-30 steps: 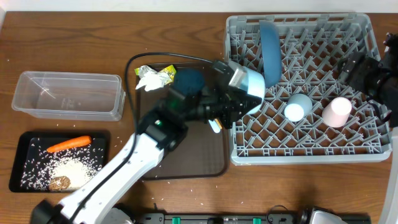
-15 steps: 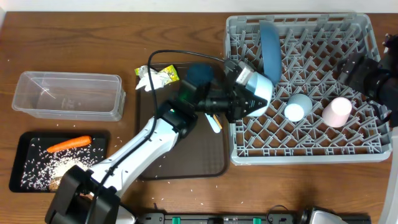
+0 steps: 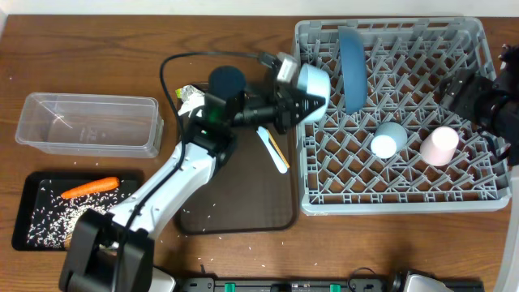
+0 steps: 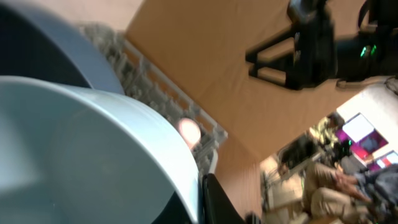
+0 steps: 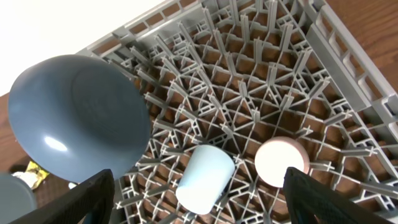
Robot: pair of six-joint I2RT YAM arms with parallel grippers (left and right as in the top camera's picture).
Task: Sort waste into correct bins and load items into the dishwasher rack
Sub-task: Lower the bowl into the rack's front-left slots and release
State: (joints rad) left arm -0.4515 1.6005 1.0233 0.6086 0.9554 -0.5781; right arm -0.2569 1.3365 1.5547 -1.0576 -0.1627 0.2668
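The bowl still hangs over the rack's side, so it comes down with my left gripper toward the free pegs beside the dark-blue plate (image 3: 352, 69) next. My left gripper then releases the bowl's rim.
My left gripper (image 3: 298, 99) is shut on the rim of the light blue bowl (image 3: 313, 81), held tilted over the left wall of the grey dishwasher rack (image 3: 389, 199). In the left wrist view the bowl (image 4: 93, 155) fills the lower left of the frame, with one dark finger (image 4: 217, 202) against its rim. The dark-blue plate (image 3: 352, 69) stands upright in the rack just right of the bowl. A light blue cup (image 3: 388, 139) and a pink cup (image 3: 439, 146) lie in the rack. My right gripper (image 3: 464, 91) hangs open above the rack, with the light blue cup (image 5: 204, 177) and the pink cup (image 5: 281, 160) below it.
The blue utensil (image 3: 273, 152) and chopsticks (image 3: 278, 148) lie on the brown tray (image 3: 243, 203). The wrapper and napkin (image 3: 188, 93) peek out behind my left arm. The carrot (image 3: 89, 187) and rice (image 3: 57, 219) lie in the black tray (image 3: 20, 203). A clear tub (image 3: 89, 124) stands at the left.
My left arm has carried the bowl from the rack's left wall near the middle toward the far side and farther left, away from the plate. The right arm has not moved.
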